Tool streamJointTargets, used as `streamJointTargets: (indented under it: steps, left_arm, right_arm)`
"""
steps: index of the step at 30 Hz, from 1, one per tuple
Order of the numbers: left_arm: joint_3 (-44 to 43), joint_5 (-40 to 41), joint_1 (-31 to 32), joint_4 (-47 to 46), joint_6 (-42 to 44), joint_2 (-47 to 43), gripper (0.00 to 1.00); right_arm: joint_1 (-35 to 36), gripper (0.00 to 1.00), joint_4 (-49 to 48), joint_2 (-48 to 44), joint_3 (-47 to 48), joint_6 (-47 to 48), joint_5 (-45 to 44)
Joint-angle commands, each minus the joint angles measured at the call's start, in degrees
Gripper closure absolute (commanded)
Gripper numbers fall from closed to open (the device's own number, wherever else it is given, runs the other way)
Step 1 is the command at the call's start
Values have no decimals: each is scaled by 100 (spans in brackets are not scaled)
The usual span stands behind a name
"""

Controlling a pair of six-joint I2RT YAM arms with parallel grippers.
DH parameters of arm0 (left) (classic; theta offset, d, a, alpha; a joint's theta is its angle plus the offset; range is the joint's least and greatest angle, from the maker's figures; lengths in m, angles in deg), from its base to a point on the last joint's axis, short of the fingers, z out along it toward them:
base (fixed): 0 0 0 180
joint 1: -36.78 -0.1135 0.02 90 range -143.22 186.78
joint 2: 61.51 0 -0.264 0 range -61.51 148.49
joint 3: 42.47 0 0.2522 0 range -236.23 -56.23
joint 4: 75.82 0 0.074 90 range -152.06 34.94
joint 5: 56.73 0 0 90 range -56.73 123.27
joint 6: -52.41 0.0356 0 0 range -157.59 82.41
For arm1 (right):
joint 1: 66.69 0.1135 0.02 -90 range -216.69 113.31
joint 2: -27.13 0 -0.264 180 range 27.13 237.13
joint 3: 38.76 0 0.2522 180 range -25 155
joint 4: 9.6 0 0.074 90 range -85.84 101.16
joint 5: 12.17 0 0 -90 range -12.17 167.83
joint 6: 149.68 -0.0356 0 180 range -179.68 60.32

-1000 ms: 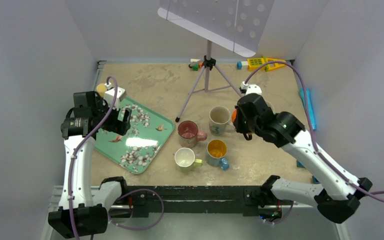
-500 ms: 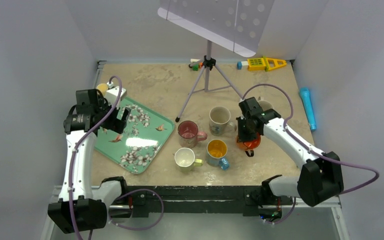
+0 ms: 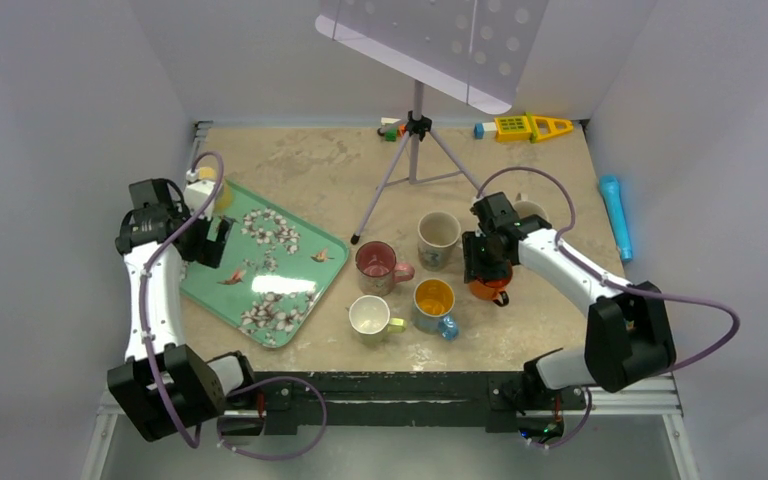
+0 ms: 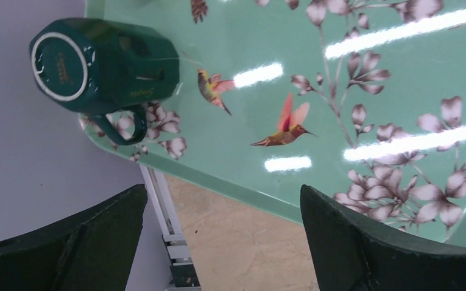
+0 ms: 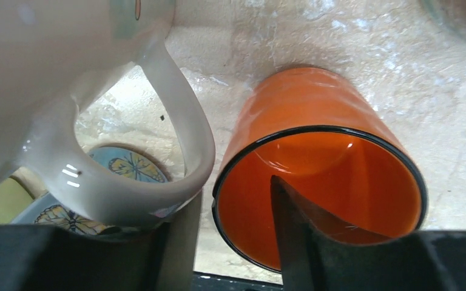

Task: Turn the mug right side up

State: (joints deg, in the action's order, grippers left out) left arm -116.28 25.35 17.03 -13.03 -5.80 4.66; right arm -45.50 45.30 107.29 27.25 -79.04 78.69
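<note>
Next, my left gripper needs to lower and shift onto the dark green mug's handle (image 4: pixel 139 123), since the handle sits below the gripper and to its left in the wrist view.
A dark green mug (image 4: pixel 97 63) stands upside down, base up, on the corner of the green floral tray (image 4: pixel 352 54) in the left wrist view. My left gripper (image 4: pixel 224 200) is open and empty, hovering over the tray's edge short of that mug; in the top view it (image 3: pixel 215 243) is at the tray's (image 3: pixel 290 290) left side and hides the mug. An orange mug (image 3: pixel 492 288) stands upright on the table. My right gripper (image 5: pixel 233 194) straddles its (image 5: pixel 315 115) rim, one finger inside and one outside, jaws apart and not pinching.
A cream mug (image 3: pixel 439 235), whose handle (image 5: pixel 182 139) is right beside my right fingers, a pink mug (image 3: pixel 375 262), a white mug (image 3: pixel 369 315) and a blue butterfly mug (image 3: pixel 433 298) stand upright mid-table. A music-stand tripod (image 3: pixel 415 160) and toys (image 3: pixel 520 125) are at the back.
My right gripper brought the orange mug down from the air and set it upright on the table. My left gripper moved left toward the tray's left corner.
</note>
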Motion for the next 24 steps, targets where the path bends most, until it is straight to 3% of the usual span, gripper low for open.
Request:
streamJointTargets:
  steps: [1, 6, 11, 17, 20, 24]
  left_arm:
    - [75, 80, -610, -387, 464, -21, 0]
    - [-46, 101, -1460, -842, 773, 423, 6]
    - [-491, -248, -2246, -1480, 1196, 1588, 19]
    - [-886, -1257, -2325, -1334, 1942, 2486, 26]
    - [-1136, -1470, -2309, -1363, 1933, 2869, 28]
    - [-1501, -1702, -2255, -1206, 1850, 3370, 38]
  right_arm:
    - [-19, 48, 188, -455, 381, 77, -369]
    - [-23, 44, 474, -1082, 705, 154, -384]
    - [-18, 43, 504, -1322, 863, 285, -187]
    - [-10, 43, 587, -1284, 919, 217, -308]
    - [-1, 43, 557, -1298, 919, 198, -278]
    - [24, 43, 585, -1301, 965, 209, -315]
